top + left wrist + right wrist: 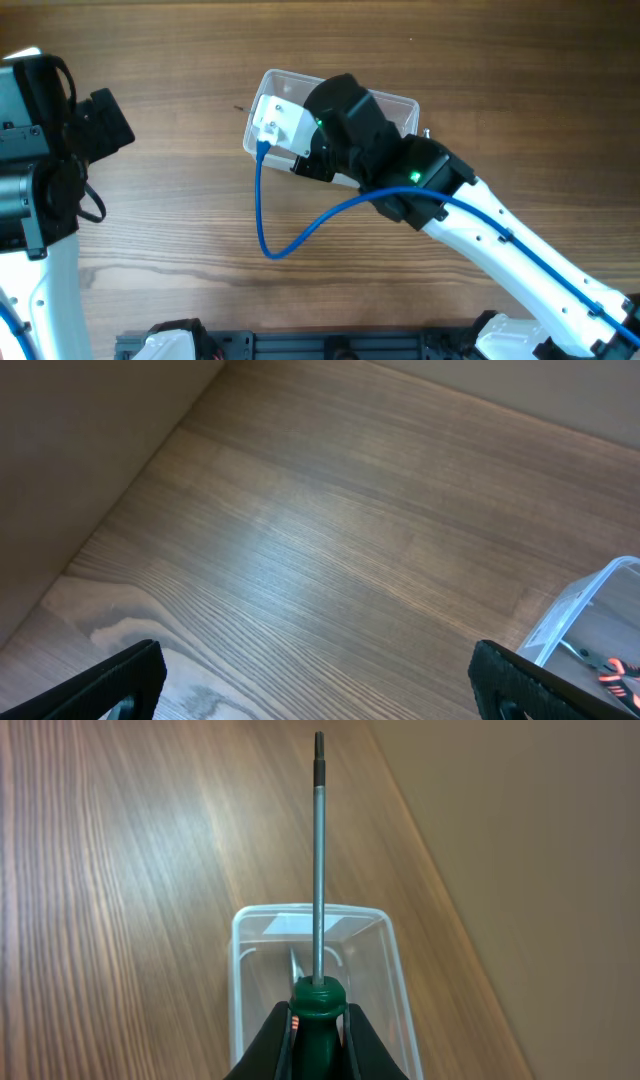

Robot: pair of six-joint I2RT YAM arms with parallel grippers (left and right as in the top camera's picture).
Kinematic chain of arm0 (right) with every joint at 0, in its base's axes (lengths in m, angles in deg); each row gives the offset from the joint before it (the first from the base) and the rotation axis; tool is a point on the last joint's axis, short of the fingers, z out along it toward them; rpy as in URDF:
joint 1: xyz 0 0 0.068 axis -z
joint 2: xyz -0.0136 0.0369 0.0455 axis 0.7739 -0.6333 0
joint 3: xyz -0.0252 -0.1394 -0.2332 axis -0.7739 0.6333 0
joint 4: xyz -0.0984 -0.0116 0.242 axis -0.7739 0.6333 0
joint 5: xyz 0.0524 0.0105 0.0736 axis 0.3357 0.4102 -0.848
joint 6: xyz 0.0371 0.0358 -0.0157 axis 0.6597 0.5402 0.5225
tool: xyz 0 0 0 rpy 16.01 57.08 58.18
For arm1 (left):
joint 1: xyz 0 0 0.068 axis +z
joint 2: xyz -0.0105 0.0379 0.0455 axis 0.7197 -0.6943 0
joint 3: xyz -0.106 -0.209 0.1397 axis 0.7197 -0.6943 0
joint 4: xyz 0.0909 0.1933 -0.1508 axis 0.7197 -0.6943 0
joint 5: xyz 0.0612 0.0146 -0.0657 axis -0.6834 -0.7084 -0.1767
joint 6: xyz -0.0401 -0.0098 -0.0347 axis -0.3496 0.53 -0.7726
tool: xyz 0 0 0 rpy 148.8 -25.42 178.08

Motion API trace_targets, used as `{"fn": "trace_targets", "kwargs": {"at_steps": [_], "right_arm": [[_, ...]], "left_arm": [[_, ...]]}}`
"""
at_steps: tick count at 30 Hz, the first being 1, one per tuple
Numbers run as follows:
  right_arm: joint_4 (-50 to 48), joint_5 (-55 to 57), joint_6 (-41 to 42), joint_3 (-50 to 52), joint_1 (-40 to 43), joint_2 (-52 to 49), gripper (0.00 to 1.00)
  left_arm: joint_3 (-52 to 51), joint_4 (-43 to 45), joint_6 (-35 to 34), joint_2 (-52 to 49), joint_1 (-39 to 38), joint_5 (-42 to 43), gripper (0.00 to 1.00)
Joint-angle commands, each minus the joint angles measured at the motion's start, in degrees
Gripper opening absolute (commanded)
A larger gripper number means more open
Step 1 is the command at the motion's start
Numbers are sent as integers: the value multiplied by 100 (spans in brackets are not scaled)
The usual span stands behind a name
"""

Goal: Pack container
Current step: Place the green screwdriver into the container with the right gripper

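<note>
My right gripper moves down inside the open tub by its near long side next, beside the orange and black tool, since the screwdriver (317, 870) hangs above it.
The container (400, 104) is a clear plastic tub on the wooden table, mostly hidden under my right arm in the overhead view. It also shows in the right wrist view (245, 960) and at the right edge of the left wrist view (590, 605). My right gripper (318, 1020) is shut on the green handle of a screwdriver (317, 870), whose long metal shaft points forward above the tub. A tool with orange and black grips (620, 675) lies inside the tub. My left gripper (320, 680) is open and empty above bare table, left of the tub.
A blue cable (290, 235) loops from the right wrist over the table in front of the tub. The left arm's body (40, 150) stands at the left edge. A wall borders the table's far side (80, 440).
</note>
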Motion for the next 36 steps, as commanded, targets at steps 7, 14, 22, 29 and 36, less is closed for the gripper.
{"fn": "trace_targets", "kwargs": {"at_steps": [7,14,22,29,36], "right_arm": [[-688,-715,1027,118,1119,-1891,5],[-662,-1126,1290,118,1248,-2293,4],[-310,-1115,1523,129,1248,-2634,100],[413,-1602,1843,127,1248,-2564,87],[461,610,3112,-31,1309,-356,84]], "left_arm": [[-9,0,-13,50,26,-94,100],[-9,0,-13,50,26,-94,100],[-9,0,-13,50,26,-94,100],[-9,0,-13,50,26,-94,100],[-9,0,-13,50,26,-94,100]]}}
